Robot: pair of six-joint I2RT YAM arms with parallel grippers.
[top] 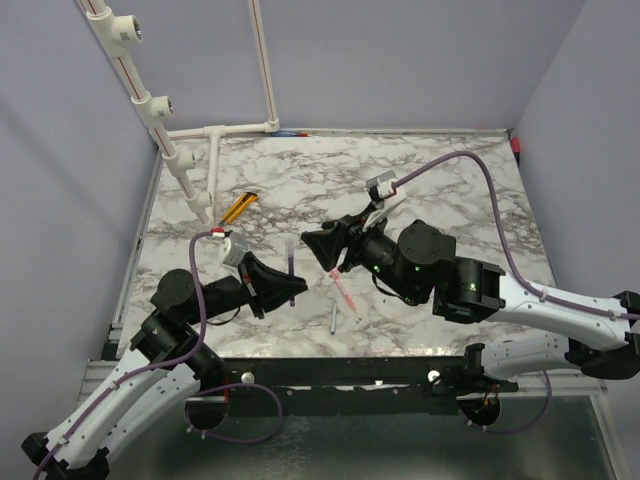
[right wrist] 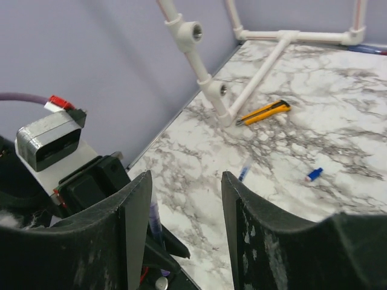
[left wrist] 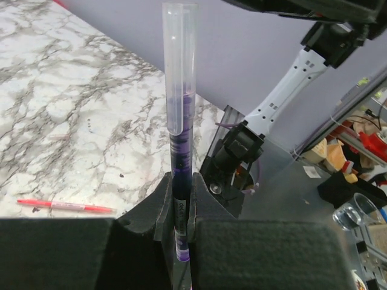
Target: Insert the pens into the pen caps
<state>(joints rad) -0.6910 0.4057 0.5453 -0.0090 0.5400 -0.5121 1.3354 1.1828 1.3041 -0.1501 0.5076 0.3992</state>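
I will next turn my left gripper downward, lower the capped pen onto the marble beside the blue pen and then release it, since that spot is bare.
My left gripper is shut on a purple pen that stands upright between its jaws. A clear cap covers the pen's upper half. From above, this pen rises from the left gripper. My right gripper is open just to the right of the pen, with nothing between its fingers. In the right wrist view the open gripper faces the held pen. A red-pink pen lies flat on the marble.
A short bluish stick lies near the front edge. A blue pen with a clear cap and a small blue cap lie further out. A yellow-and-black knife rests near the white pipe frame.
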